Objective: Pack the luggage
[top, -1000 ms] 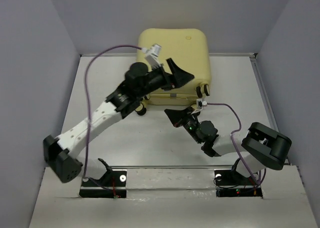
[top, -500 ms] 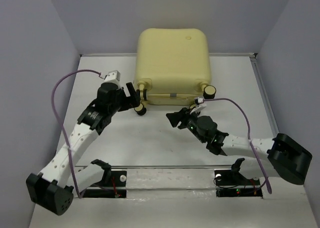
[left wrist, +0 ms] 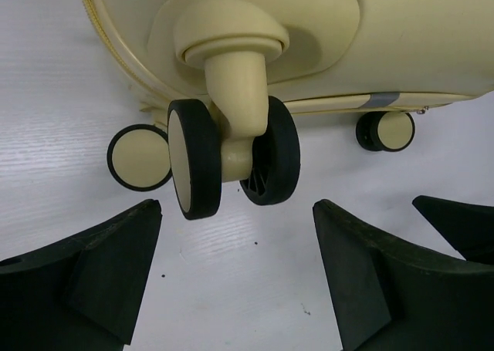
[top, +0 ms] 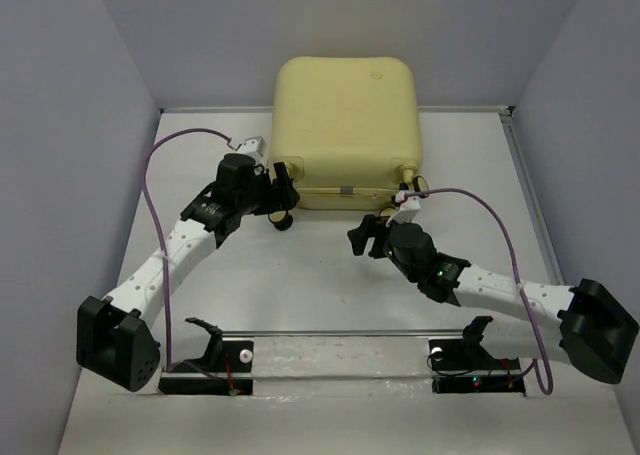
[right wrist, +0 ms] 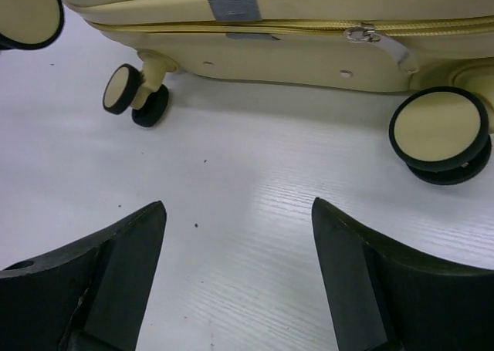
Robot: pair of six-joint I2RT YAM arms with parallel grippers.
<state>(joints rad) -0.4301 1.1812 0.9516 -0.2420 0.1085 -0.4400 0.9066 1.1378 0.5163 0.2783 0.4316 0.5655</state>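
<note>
The luggage lies shut, so my right gripper will move outward and to the right in its wrist view, placing its open fingers around the zip pull (right wrist: pixel 374 38).
The luggage (top: pixel 346 125) is a large pale yellow hard-shell case lying shut at the back centre of the table. My left gripper (top: pixel 280 191) is at its front left corner, open. In the left wrist view a cream-and-black twin wheel (left wrist: pixel 231 154) hangs just ahead of the left gripper (left wrist: pixel 237 205), with nothing between the fingers. My right gripper (top: pixel 370 235) hangs open above the table in front of the case's right half. The right wrist view shows the right gripper (right wrist: pixel 238 204) over bare table. Beyond it are the zip pull (right wrist: pixel 374 38) and a wheel (right wrist: pixel 440 131).
Grey walls (top: pixel 80 125) close in the white table (top: pixel 300 275) on the left, right and back. Purple cables (top: pixel 160 175) loop off both wrists. A metal rail (top: pixel 340 340) and the arm bases run along the near edge.
The left arm has drawn back from over the luggage and come down at its front left wheel. The right gripper has opened and shifted slightly right, closer to the case.
</note>
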